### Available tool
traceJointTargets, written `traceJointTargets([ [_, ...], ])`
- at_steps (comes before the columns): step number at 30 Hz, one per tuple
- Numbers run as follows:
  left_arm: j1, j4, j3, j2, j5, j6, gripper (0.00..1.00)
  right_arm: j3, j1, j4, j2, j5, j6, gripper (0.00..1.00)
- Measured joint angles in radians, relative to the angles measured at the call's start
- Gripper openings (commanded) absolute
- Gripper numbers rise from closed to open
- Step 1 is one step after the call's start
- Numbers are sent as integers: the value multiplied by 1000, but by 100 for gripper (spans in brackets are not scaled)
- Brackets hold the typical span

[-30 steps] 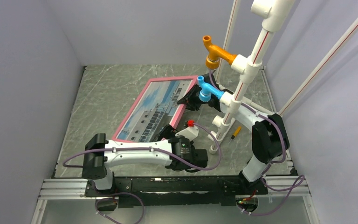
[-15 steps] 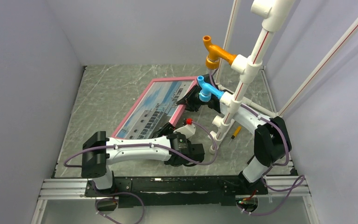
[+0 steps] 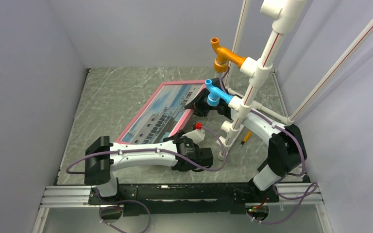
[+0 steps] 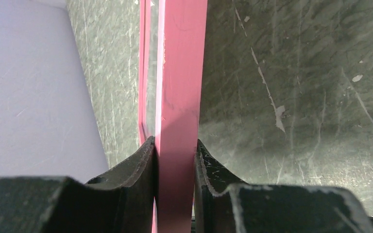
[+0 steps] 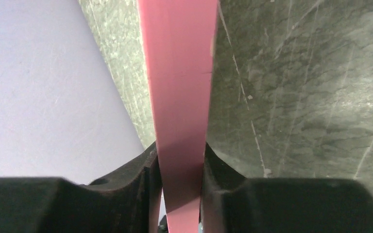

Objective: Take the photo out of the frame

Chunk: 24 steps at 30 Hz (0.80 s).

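I need to swing my left gripper left in the top view next, turn the frame point(image 3: 140, 113) over, lower and release it, as open marble tabletop lies below it.
The pink frame point(image 3: 140, 113) is held tilted over the marble tabletop, with the photo point(image 3: 162, 112) of a pale building under blue sky still in it, face up. My left gripper point(image 3: 177, 138) is shut on the frame's near right corner. In the left wrist view the pink edge point(image 4: 179, 73) runs up between both pads of that gripper point(image 4: 175, 145). My right gripper point(image 3: 194, 104) is shut on the frame's right edge. In the right wrist view the pink strip point(image 5: 177, 73) is likewise pinched in that gripper point(image 5: 179, 150).
A white pipe stand point(image 3: 245, 99) with an orange fitting point(image 3: 223, 53) and a blue fitting point(image 3: 216, 92) rises just right of the frame, over the right arm. A small yellow screwdriver point(image 3: 245, 138) lies by its foot. Lavender walls enclose the table.
My left gripper has closed from wide open onto the frame's near right corner, and its wrist has edged towards the frame. The right gripper has kept its grip.
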Motion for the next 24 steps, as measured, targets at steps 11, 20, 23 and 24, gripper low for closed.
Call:
traceJointTargets([
  [11,54,15,-28,-172,87,53,0,-77,-19,39,-177,126,-269,97],
  [20,275,144,-73,-515,279,286,0,-96,-18,13,-282,281,-486,100],
  [23,372,200,-91,-595,383,354,0,-100,-18,5,-309,327,-521,100],
  [24,399,216,-95,-615,415,372,0,-101,-19,3,-315,338,-528,100],
])
